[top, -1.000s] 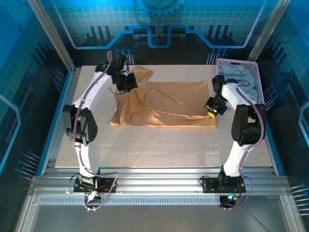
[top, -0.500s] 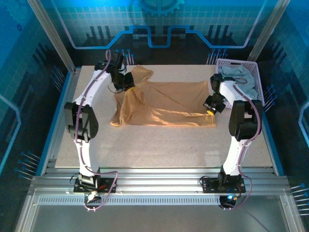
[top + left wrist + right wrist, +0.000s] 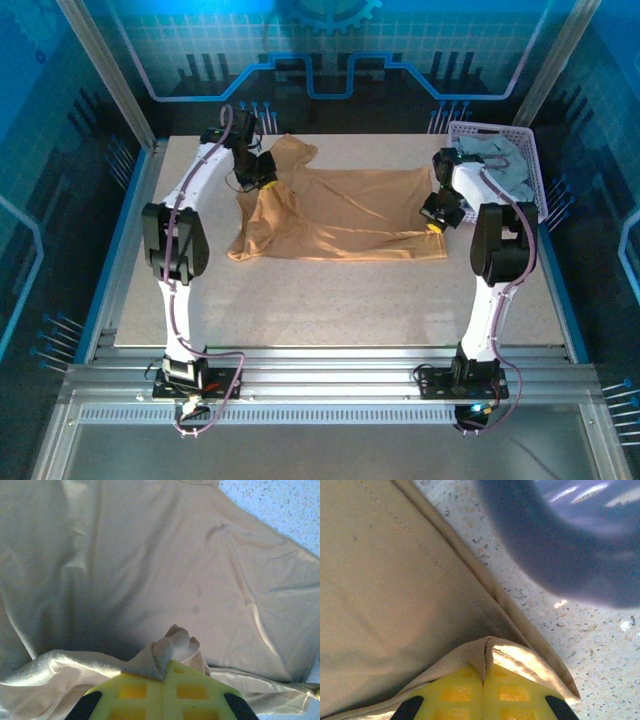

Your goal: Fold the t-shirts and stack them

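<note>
My left gripper holds the fold. Next I will move it slightly away from the tan t-shirt's hem, over the tan t-shirt's shoulder end, and then let go of the fold.
The tan t-shirt [image 3: 340, 212] lies spread across the far half of the table, its hem to the right and a sleeve toward the far left. My left gripper [image 3: 266, 168] is shut on a bunched fold of the tan t-shirt [image 3: 170, 645] near the shoulder. At the hem, my right gripper [image 3: 436, 212] is shut on a pinched edge of the tan t-shirt [image 3: 485, 655], lifted slightly off the table. The pale grey-blue t-shirt [image 3: 497, 160] lies crumpled in the basket.
The lavender lattice basket [image 3: 532, 180] stands at the table's far right corner, close behind my right arm. Its blurred rim [image 3: 570, 535] fills the top right of the right wrist view. Speckled table surface [image 3: 330, 300] stretches toward the near edge.
My right gripper has moved toward the far side and my left gripper slightly left, with the shirt held. The right hem edge has been pulled back and the near right corner has shifted with it.
</note>
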You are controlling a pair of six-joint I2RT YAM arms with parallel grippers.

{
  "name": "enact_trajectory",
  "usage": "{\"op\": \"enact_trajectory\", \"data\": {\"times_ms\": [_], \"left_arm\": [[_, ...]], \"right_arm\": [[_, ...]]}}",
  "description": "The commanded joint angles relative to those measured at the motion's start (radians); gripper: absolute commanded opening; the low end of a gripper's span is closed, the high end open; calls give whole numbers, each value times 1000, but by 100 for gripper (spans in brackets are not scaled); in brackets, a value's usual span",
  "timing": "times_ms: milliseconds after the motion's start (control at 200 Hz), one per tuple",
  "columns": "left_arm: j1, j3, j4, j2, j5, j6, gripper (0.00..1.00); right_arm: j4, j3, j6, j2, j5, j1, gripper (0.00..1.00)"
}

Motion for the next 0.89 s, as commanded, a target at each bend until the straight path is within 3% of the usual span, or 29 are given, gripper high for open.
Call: {"op": "enact_trajectory", "data": {"times_ms": [0,110,175,415,600,890], "left_arm": [[12,42,-6,29,4,12,0],[19,61,-4,49,-5,0,0],[27,64,10,55,-1,-11,0],[41,87,15,76,11,-27,0],[54,58,24,46,-20,-42,0],[69,37,51,44,22,-64,0]], "right_arm": [[-36,30,-10,31,25,7,1],[-35,38,-13,36,42,6,25],[-25,39,-20,20,55,4,34],[3,24,-34,-54,72,12,47],[48,-66,-5,-111,29,34,46],[75,-142,47,-136,-1,76,13]]}}
